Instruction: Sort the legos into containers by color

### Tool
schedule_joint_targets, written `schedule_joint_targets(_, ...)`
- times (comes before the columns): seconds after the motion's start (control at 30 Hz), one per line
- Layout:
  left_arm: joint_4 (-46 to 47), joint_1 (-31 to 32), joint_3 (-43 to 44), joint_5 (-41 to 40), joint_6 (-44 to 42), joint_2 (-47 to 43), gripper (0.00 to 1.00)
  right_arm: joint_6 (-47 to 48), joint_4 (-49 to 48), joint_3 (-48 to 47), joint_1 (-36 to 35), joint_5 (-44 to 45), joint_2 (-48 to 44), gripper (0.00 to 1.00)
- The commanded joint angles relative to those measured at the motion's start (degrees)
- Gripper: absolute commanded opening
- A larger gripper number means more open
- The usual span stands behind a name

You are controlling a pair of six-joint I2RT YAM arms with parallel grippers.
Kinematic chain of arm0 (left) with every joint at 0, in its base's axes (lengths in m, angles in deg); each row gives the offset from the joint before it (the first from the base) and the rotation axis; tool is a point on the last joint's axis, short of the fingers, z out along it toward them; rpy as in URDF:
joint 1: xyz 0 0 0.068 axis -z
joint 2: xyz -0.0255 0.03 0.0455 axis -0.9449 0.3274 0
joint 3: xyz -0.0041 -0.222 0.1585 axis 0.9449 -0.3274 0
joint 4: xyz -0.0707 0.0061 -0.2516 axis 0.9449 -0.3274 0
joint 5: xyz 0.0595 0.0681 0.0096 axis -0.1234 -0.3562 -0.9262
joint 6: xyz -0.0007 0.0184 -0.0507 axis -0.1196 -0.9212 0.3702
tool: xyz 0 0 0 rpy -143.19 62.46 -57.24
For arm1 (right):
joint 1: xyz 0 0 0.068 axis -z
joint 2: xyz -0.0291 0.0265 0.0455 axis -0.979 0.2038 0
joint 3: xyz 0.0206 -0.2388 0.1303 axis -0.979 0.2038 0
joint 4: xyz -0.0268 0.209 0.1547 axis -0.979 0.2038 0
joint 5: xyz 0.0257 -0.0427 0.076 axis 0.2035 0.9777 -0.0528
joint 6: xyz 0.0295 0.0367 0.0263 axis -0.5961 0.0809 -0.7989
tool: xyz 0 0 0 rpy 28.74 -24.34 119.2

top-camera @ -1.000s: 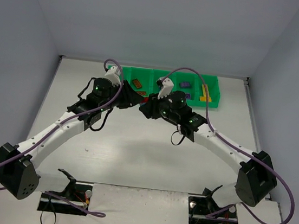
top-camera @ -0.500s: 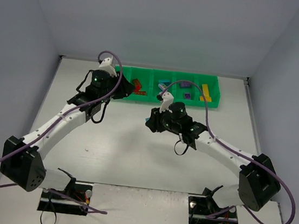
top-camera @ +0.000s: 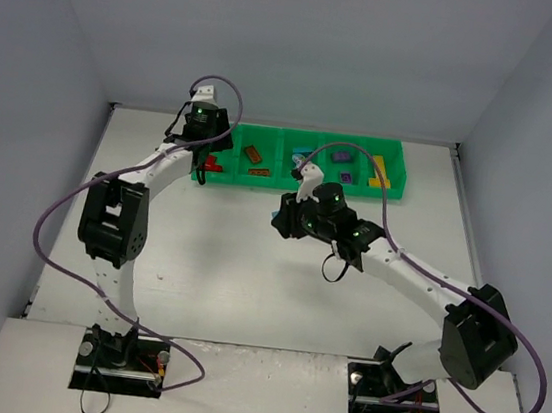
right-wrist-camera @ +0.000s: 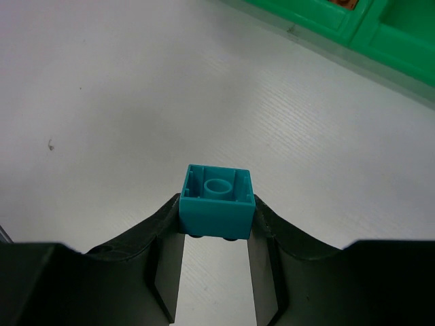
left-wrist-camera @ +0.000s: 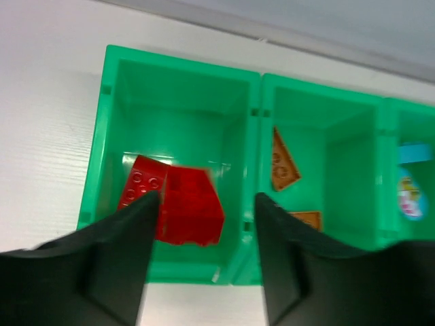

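Next, my right gripper carries the matching cyan brick outward over the tray's third section point(top-camera: 289, 174) point(right-wrist-camera: 418, 30) with its cyan piece and releases the brick inside.
The green tray point(top-camera: 299, 183) stands at the back of the table. My left gripper point(left-wrist-camera: 207, 200) is open just above its leftmost compartment point(left-wrist-camera: 177, 102), where one red brick lies and another, just let go, is falling in; the nearer one is blurred. In the top view this gripper point(top-camera: 205, 151) hovers at the tray's left end, over the red bricks point(top-camera: 213, 164). My right gripper point(right-wrist-camera: 217, 210) is shut on a cyan brick point(right-wrist-camera: 217, 197), held underside up above bare table. In the top view it point(top-camera: 283, 217) is in front of the tray's middle.
Two brown bricks point(left-wrist-camera: 284, 166) lie in the second compartment and a cyan piece point(left-wrist-camera: 414, 153) in the third. Purple bricks point(top-camera: 341, 156) and yellow bricks point(top-camera: 379, 169) fill the two right compartments. Grey walls stand close behind and beside the table.
My left arm swung from the tray's middle to its left end and now stands open over the red compartment. My right gripper drew back a little from the tray, still holding the cyan brick.
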Motion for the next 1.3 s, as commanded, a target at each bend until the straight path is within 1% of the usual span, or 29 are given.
schedule_joint_targets(0.0,2.0,-0.2,5.8,-3.6,-4.2,-0.7,0.56,1.5,-1.7,-5.8,1.9,1.4,1.3,0.00)
schedule_joint_targets(0.07,1.5,-0.5,6.7,-4.5,-4.3,-0.1,0.64,1.4,-1.5,-7.3,4.3,0.8,3.0,0.00)
schedule_joint_targets(0.13,0.2,-0.9,7.0,-4.0,-4.1,-0.6,0.69,0.8,-1.3,-9.9,7.5,0.0,4.5,0.00)
schedule_joint_targets(0.17,-2.1,-0.9,7.3,-4.0,-3.9,-1.0,0.71,0.3,-1.2,-11.0,8.6,0.1,6.2,0.00)
schedule_joint_targets(0.23,-5.5,-0.7,7.3,-3.3,-4.3,-3.7,0.72,0.1,-1.3,-14.5,11.4,0.5,9.7,0.00)
schedule_joint_targets(0.3,-9.1,-0.6,5.5,-2.7,-4.4,-6.5,0.73,0.6,-1.2,-17.3,12.7,1.4,12.5,0.00)
schedule_joint_targets(0.4,-14.1,-0.3,1.4,-1.7,-5.2,-15.6,0.73,0.7,-1.2,-23.6,14.8,2.3,19.0,0.00)
schedule_joint_targets(0.43,-15.7,-0.2,0.5,-0.6,-5.8,-17.5,0.73,0.7,-1.2,-27.0,15.7,1.8,22.4,0.02)
schedule_joint_targets(0.47,-19.8,-0.2,-0.3,0.5,-5.9,-19.2,0.73,0.5,-1.2,-28.7,16.1,1.4,24.1,0.04)
schedule_joint_targets(0.5,-22.2,0.0,-1.3,1.5,-6.1,-22.7,0.73,0.2,-1.1,-30.5,16.5,1.4,25.9,0.07)
schedule_joint_targets(0.53,-24.3,0.3,-3.6,1.8,-5.7,-24.6,0.73,0.1,-1.1,-32.3,16.6,1.7,29.1,0.19)
schedule_joint_targets(0.57,-25.9,0.7,-5.3,2.2,-5.6,-26.7,0.73,0.2,-1.1,-35.6,16.7,2.0,30.7,0.25)
schedule_joint_targets(0.6,-27.6,1.3,-7.4,2.2,-5.7,-31.3,0.73,0.4,-1.0,-37.4,16.8,2.3,32.4,0.31)
schedule_joint_targets(0.63,-28.3,2.3,-11.7,2.1,-5.3,-33.8,0.74,0.4,-0.9,-38.9,16.8,2.5,35.4,0.43)
schedule_joint_targets(0.67,-29.8,2.7,-13.7,2.4,-5.1,-36.0,0.74,0.3,-0.5,-42.0,16.8,2.8,36.8,0.50)
schedule_joint_targets(0.7,-30.7,3.0,-15.4,2.4,-4.8,-40.3,0.74,0.2,-0.4,-43.3,16.8,3.2,38.1,0.54)
schedule_joint_targets(0.73,-31.6,3.1,-18.3,2.5,-3.7,-42.5,0.74,0.1,0.0,-44.5,16.9,3.8,40.1,0.64)
schedule_joint_targets(0.77,-33.5,3.1,-19.6,2.6,-3.4,-44.3,0.74,0.1,0.1,-46.2,16.9,4.7,40.8,0.68)
schedule_joint_targets(0.8,-34.2,3.1,-20.6,3.1,-3.2,-47.8,0.74,0.2,-0.1,-46.5,16.9,5.1,41.1,0.77)
schedule_joint_targets(0.87,-36.1,3.1,-23.0,4.0,-2.9,-50.8,0.74,0.8,-0.4,-47.0,16.9,5.7,40.7,0.84)
schedule_joint_targets(0.9,-36.9,3.0,-23.4,4.0,-2.8,-53.2,0.74,1.3,-0.4,-46.6,16.9,5.9,38.9,0.91)
schedule_joint_targets(0.97,-39.3,2.9,-23.4,2.9,-2.6,-55.8,0.74,2.1,-0.7,-43.6,16.9,7.2,35.6,0.97)
schedule_joint_targets(1.0,-39.9,3.0,-23.3,2.5,-2.5,-56.5,0.74,2.2,-1.0,-42.1,16.9,7.4,31.5,1.00)
schedule_joint_targets(1.03,-40.7,3.0,-23.0,2.1,-2.5,-57.0,0.74,2.6,-1.0,-40.5,16.9,7.7,29.2,1.00)
schedule_joint_targets(1.07,-40.9,3.0,-22.9,1.8,-2.5,-57.9,0.74,2.6,-1.1,-36.7,16.9,8.0,26.9,1.00)
schedule_joint_targets(1.1,-40.9,2.9,-22.9,0.9,-2.5,-58.2,0.74,2.5,-1.1,-34.8,16.9,8.1,22.0,1.00)
schedule_joint_targets(1.17,-41.2,2.8,-22.8,0.3,-2.8,-58.8,0.75,1.8,-1.1,-30.2,17.0,8.8,16.6,1.00)
schedule_joint_targets(1.2,-41.5,2.8,-22.5,-0.1,-2.8,-58.8,0.75,1.3,-0.8,-25.6,17.1,9.2,11.1,1.00)
schedule_joint_targets(1.27,-42.1,2.7,-22.1,-0.2,-2.8,-59.2,0.75,-0.7,0.4,-21.3,17.3,10.3,5.7,1.00)
